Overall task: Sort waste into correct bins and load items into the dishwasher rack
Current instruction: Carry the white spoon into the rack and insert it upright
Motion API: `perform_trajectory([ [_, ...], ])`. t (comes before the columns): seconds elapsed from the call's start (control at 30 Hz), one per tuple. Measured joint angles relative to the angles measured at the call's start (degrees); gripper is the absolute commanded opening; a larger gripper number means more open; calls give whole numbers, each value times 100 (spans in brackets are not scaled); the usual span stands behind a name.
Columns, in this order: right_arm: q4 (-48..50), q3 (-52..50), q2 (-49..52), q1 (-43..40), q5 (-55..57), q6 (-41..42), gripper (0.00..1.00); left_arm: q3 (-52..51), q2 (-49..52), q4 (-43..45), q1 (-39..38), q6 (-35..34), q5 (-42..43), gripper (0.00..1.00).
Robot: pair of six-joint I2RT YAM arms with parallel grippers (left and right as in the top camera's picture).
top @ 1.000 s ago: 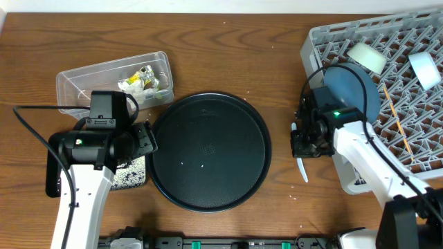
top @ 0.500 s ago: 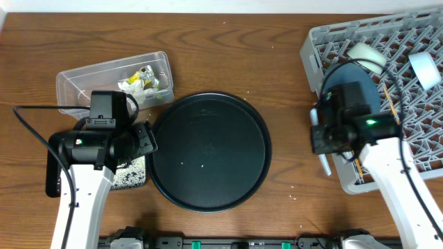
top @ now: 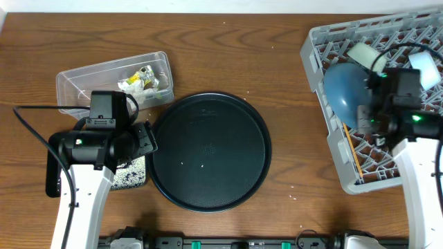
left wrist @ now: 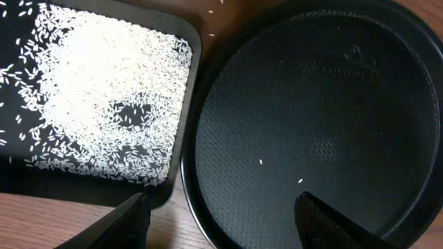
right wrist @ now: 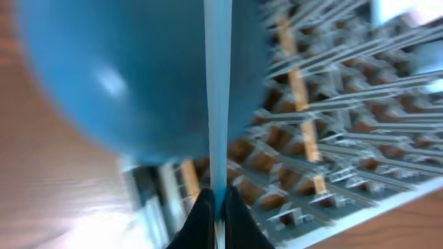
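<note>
The white spoon point(right wrist: 217, 104) still overlaps the dark blue bowl, so my right gripper will next move away from the bowl, down toward the lattice beside the chopstick.
My right gripper point(right wrist: 216, 202) is shut on the white spoon point(right wrist: 217, 104), seen edge-on as a thin pale strip. It hangs over the grey dishwasher rack point(top: 415, 28), beside the dark blue bowl point(right wrist: 138, 76) standing in the rack point(top: 348, 90). Wooden chopsticks point(right wrist: 297, 83) lie in the rack's lattice point(top: 353, 149). A pale green bowl point(top: 365, 57) and a white cup point(top: 422, 69) sit in the rack too. My left gripper point(left wrist: 221, 225) is open and empty, over the gap between the flat black tray point(left wrist: 181, 83), which holds rice grains point(left wrist: 90, 104), and the round tray.
The large round black tray point(top: 208, 152) lies mid-table with a few stray grains on it. The clear tub point(top: 83, 79) at the back left holds a yellow-green wrapper and napkin bits point(top: 142, 81). Bare wood lies between the round tray and the rack.
My right arm has lifted the spoon from the table left of the rack and carried it right and back, over the rack by the blue bowl. The left arm has not moved.
</note>
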Motion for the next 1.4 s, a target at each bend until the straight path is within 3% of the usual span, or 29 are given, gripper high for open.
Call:
perform_trajectory([
  [0.3,837,9,269,-763,199,-1314,1,0,0,0,0,0,0,68],
  [0.5,1349,11,636,-1106,236,-1722,1,0,0,-2,0,0,-2,68],
  [1.2,1963,11,1840,-1469,315,-2120,1,0,0,-4,0,-2,0,68],
  [1.33,1991,11,2015,-1484,315,-2122,8,0,0,-7,0,0,-2,68],
  [1.4,2009,11,2052,-1491,315,-2124,20,0,0,-4,0,0,0,68],
])
